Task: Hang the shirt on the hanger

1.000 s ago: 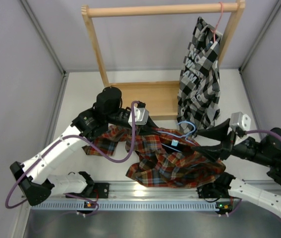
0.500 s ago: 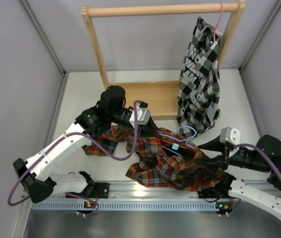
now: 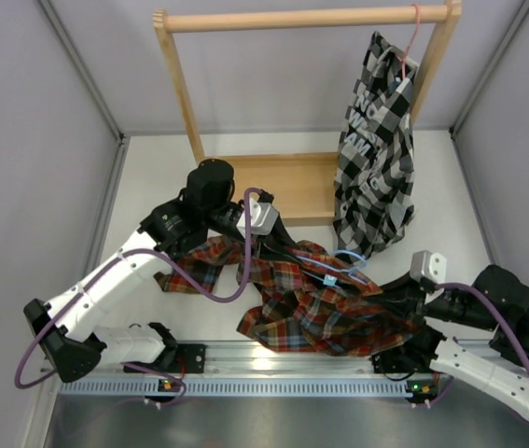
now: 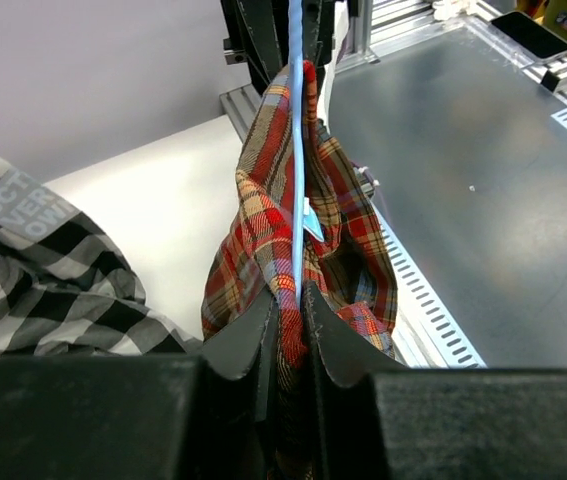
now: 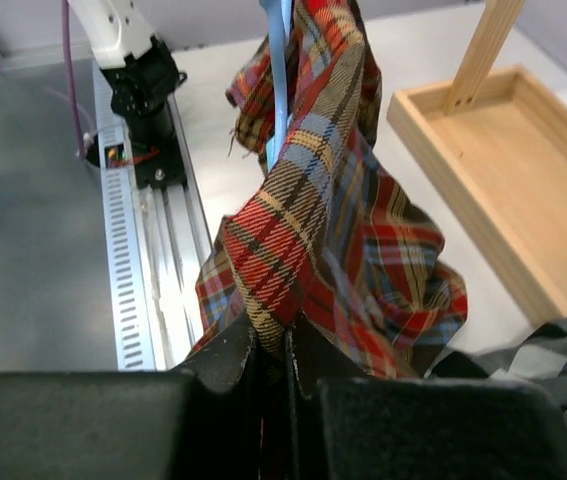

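Next, my right gripper lifts the plaid shirt (image 3: pixel 313 303) up and outward, hooks the hanger over the rack's top bar (image 3: pixel 326 19), which stands mostly empty, and releases.
The plaid shirt (image 3: pixel 313 303) lies bunched at the table's front middle, partly lifted between both arms. The thin light-blue hanger (image 3: pixel 350 254) pokes out of its top, hook to the right. My left gripper (image 3: pixel 278 245) is at the shirt's upper left. In the left wrist view it (image 4: pixel 290 300) is shut on the hanger wire (image 4: pixel 296 150) together with a fold of shirt (image 4: pixel 263 200). My right gripper (image 3: pixel 392 297) is at the shirt's right edge. Seen from the right wrist, it (image 5: pixel 285 335) is shut on a shirt fold (image 5: pixel 333 220), with the hanger (image 5: pixel 276 60) beyond.
A wooden rack (image 3: pixel 306 19) stands at the back on a wooden base tray (image 3: pixel 283 182). A black-and-white checked shirt (image 3: pixel 376 140) hangs from it on a pink-red hanger (image 3: pixel 413 37). An aluminium rail (image 3: pixel 273 359) runs along the near edge, just below the plaid shirt.
My right gripper has come in leftward and lower and shut on the shirt's right edge. The left gripper keeps its hold, and the hanger has shifted slightly.
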You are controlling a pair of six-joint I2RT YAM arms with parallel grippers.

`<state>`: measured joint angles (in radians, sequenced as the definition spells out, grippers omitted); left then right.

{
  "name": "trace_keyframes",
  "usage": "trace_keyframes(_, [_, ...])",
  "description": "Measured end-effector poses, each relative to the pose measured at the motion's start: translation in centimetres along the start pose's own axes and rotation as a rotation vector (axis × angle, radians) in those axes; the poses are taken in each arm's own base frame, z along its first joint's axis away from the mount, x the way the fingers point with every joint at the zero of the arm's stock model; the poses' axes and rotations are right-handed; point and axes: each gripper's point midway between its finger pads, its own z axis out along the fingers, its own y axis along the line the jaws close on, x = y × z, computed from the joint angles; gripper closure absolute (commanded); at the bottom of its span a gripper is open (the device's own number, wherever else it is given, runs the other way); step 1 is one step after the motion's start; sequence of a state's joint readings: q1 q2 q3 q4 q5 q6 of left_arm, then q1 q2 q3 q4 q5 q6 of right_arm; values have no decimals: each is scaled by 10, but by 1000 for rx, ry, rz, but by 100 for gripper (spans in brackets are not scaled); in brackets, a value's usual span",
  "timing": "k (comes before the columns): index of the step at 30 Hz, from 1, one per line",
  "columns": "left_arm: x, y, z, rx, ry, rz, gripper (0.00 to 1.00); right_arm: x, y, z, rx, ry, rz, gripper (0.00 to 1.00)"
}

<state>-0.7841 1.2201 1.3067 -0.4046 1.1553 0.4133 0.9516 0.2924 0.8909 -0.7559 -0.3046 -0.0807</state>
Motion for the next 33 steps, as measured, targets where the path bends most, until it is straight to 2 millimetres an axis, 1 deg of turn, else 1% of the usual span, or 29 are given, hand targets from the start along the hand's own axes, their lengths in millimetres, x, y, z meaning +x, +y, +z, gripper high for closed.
trace_keyframes(1, [-2, 0, 0, 3, -3, 2, 100, -4, 0, -1, 0, -20, -4, 100])
trace_keyframes(3, [-5, -1, 0, 5, -8, 8, 86, -11, 1, -4, 2, -54, -13, 100])
trace_keyframes(4, [-6, -1, 0, 4, -9, 9, 61, -14, 1, -5, 4, -68, -16, 100])
trace_keyframes(6, [-6, 0, 1, -1, -7, 12, 43, -16, 0, -6, 9, -76, -16, 100])
trace_keyframes(7, [-5, 2, 0, -10, -4, 6, 27, -16, 0, -6, 14, -77, -11, 100])
trace_keyframes(8, [-5, 3, 0, -19, -1, 4, 2, -16, -1, -6, 19, -76, -9, 100])
trace_keyframes(12, [-1, 12, -2, -78, 23, -14, 2, -14, -4, -4, 34, -69, 4, 100])
trace_keyframes(15, [-1, 22, -7, -157, 46, -9, 2, -12, -10, 0, 66, -47, 24, 100])
trace_keyframes(17, [-4, 32, -15, -254, 64, 0, 2, -9, -17, 3, 101, -29, 43, 100])
trace_keyframes(19, [-14, 45, -27, -383, 63, 14, 2, -7, -24, 5, 141, -12, 72, 100])
trace_keyframes(21, [-29, 55, -43, -522, 38, 28, 2, -10, -33, 6, 194, -7, 103, 100])
trace_keyframes(23, [-49, 61, -64, -667, -12, 35, 2, -15, -43, 4, 259, -13, 133, 100])
trace_keyframes(24, [-63, 65, -79, -761, -51, 36, 2, -18, -49, 2, 296, -21, 150, 100])
trace_keyframes(25, [-72, 67, -89, -823, -82, 35, 2, -22, -53, 0, 323, -29, 161, 100])
trace_keyframes(26, [-84, 69, -104, -909, -125, 22, 2, -27, -58, -3, 355, -37, 174, 100])
trace_keyframes(28, [-101, 72, -134, -1077, -206, -7, 2, -40, -67, -7, 407, -58, 190, 100])
trace_keyframes(31, [-110, 72, -173, -1275, -283, -64, 2, -64, -82, -11, 489, -83, 209, 100])
trace_keyframes(33, [-109, 69, -189, -1359, -308, -100, 2, -80, -93, -12, 546, -94, 221, 100])
